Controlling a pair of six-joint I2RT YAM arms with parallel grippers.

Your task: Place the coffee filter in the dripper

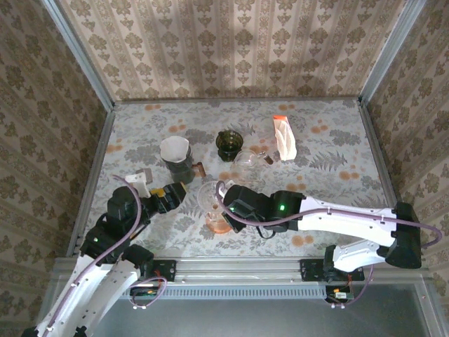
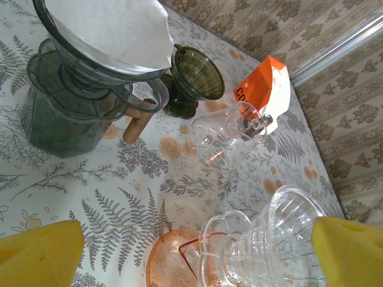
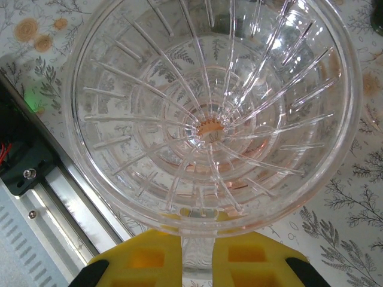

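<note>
The dripper's base comes down onto the orange-tinted glass piece (image 1: 219, 223) (image 3: 210, 127) next and my right gripper releases the handle. That piece stands just below my right gripper.
My right gripper (image 1: 224, 192) (image 3: 197, 258) is shut on the handle of a clear ribbed glass dripper (image 1: 212, 194) (image 3: 209, 113) (image 2: 287, 233). The dripper is held tilted just above an orange-tinted glass piece (image 1: 219, 223) (image 2: 158, 257). A white coffee filter (image 1: 175, 148) (image 2: 114, 30) sits in a grey dripper on a dark carafe (image 2: 54, 119) at the left. My left gripper (image 1: 172, 193) (image 2: 194, 254) stands open beside the clear dripper, its yellow pads (image 2: 42, 251) wide apart with nothing between them.
A dark green dripper (image 1: 229, 144) (image 2: 194, 78) and a small clear glass carafe (image 1: 247, 159) (image 2: 224, 131) stand mid-table. An orange-and-white filter pack (image 1: 284, 137) (image 2: 266, 92) lies behind them. Patterned walls enclose the table; a metal rail (image 1: 238, 268) runs along the near edge.
</note>
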